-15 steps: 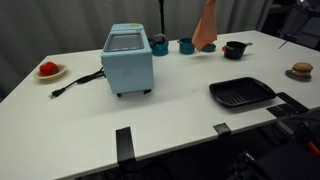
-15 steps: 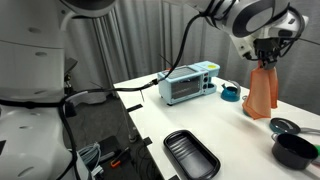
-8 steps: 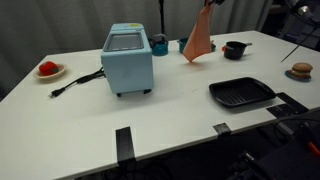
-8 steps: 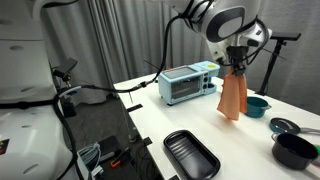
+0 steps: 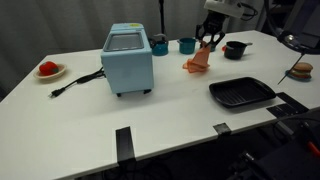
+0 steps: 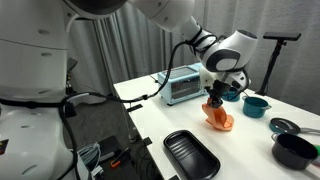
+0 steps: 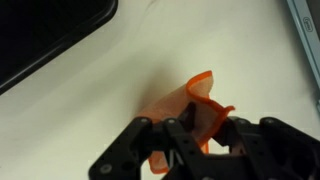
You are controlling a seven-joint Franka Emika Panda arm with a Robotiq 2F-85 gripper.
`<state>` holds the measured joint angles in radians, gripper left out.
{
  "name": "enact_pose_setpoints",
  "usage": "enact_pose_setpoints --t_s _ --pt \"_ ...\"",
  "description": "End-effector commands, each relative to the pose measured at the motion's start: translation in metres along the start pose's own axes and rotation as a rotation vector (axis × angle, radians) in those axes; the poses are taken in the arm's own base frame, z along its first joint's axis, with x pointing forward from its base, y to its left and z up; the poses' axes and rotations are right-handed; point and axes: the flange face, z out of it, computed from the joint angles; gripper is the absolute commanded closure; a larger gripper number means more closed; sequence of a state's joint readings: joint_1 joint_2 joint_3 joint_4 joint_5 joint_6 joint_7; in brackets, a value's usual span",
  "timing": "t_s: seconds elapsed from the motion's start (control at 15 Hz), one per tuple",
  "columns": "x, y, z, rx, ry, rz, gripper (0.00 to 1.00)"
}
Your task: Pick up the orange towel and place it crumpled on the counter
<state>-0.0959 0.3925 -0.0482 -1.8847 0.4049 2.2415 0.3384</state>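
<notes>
The lower part of the towel already lies crumpled on the counter, so I need to move the towel's upper fold outward toward the teal cups with my gripper next, and then open it.
The orange towel (image 5: pixel 198 63) lies bunched on the white counter (image 5: pixel 170 115), right of the blue toaster oven. It also shows in an exterior view (image 6: pixel 221 119) and in the wrist view (image 7: pixel 187 103). My gripper (image 5: pixel 208 42) is just above it, fingers pointing down. It also shows in an exterior view (image 6: pixel 214 102). In the wrist view the fingers (image 7: pixel 205 125) are closed on the towel's upper fold, and the lower part of the towel rests crumpled on the counter.
A blue toaster oven (image 5: pixel 128 58) stands mid-counter with its cord trailing away. Behind the towel are teal cups (image 5: pixel 186 45) and a black pot (image 5: pixel 234 48). A black grill tray (image 5: pixel 241 93) lies near the front edge. A plate with red food (image 5: pixel 49 70) sits at the far end.
The gripper has come down with the towel. The towel hung full length in the air before; now its lower part is bunched on the counter.
</notes>
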Motion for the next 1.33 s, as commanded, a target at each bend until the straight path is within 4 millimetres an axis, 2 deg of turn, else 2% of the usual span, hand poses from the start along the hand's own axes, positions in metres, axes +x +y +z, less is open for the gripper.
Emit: enact_pose_setpoints --t_s 0.0,0.2,0.6,0.8,0.87,0.93,1.0,1.27 --pt "0.031 -0.004 0.007 0.011 -0.094 0.065 0.97" --pt "0.054 -0.014 -0.003 0.008 -0.087 0.106 0.97" --pt "0.081 -0.015 -0.006 -0.022 0.004 0.117 0.97" --pt "0.088 -0.016 -0.009 -0.032 0.038 0.114 0.97" --pt "0.091 -0.016 -0.008 -0.039 0.056 0.106 0.93" --pt "0.093 -0.016 -0.008 -0.044 0.071 0.098 0.64" --pt "0.095 -0.015 -0.010 -0.053 0.088 0.090 0.63" --pt "0.102 -0.015 -0.014 -0.049 0.149 0.074 0.33"
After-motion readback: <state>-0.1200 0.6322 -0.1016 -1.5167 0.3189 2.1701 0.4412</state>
